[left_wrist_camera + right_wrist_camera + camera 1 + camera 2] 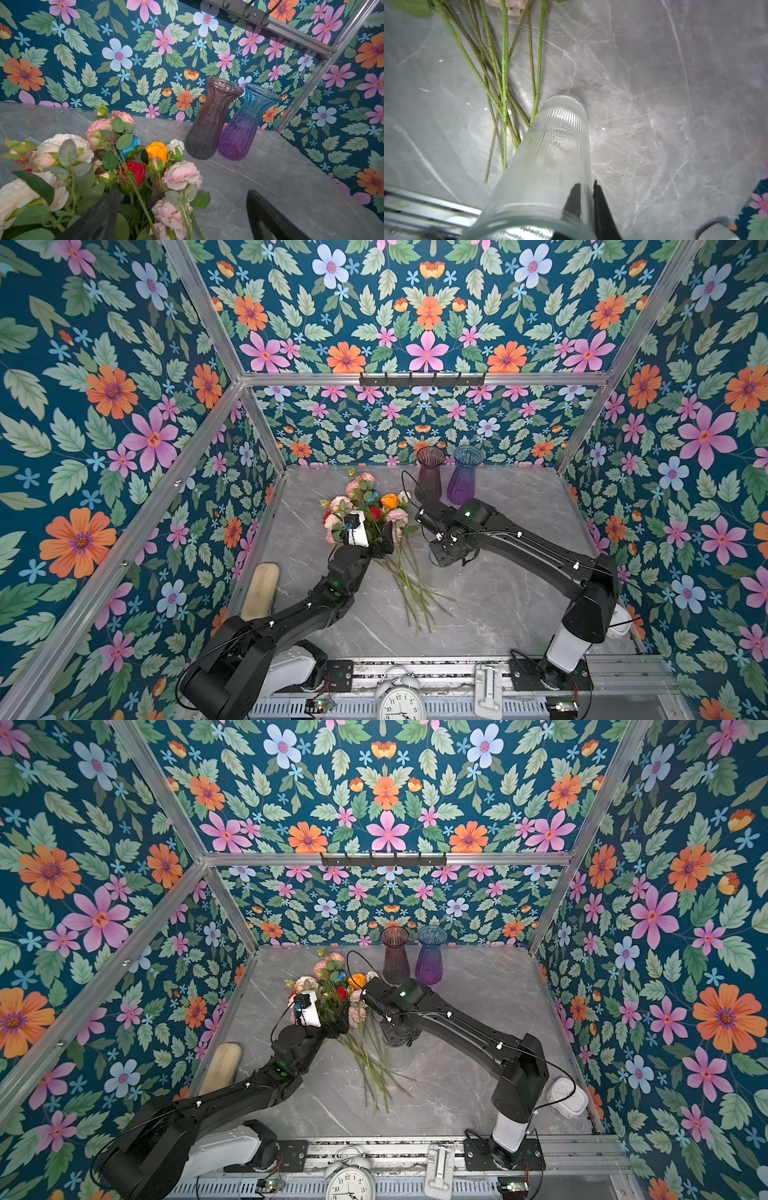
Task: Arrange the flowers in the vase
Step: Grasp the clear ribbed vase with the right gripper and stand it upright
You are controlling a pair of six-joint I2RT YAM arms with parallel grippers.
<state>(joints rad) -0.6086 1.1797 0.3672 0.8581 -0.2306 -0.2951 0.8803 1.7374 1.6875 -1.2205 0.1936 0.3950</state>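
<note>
The right gripper carries the vase outward next, away from the stems crowding the vase's side, to bare marble outward of the gripper's fingers, and releases it.
The flowers [365,506] lie in a bunch on the marble table, blooms toward the back and green stems [504,72] fanned toward the front. Pink, white, red, orange and blue heads show in the left wrist view [133,172]. My left gripper [182,218] is open, its fingers [99,216] straddling the stems just below the blooms. A clear ribbed glass vase [550,155] stands right of the stems, mostly hidden under the right wrist in both top views. My right gripper [586,199] is shut on the vase's wall at the rim, one finger inside and one outside.
A smoky purple-brown vase [430,477] and a blue-to-purple vase [464,481] stand side by side at the back. A wooden board [259,591] leans at the left edge. An alarm clock [401,701] sits at the front rail and a white object [567,1098] at the right.
</note>
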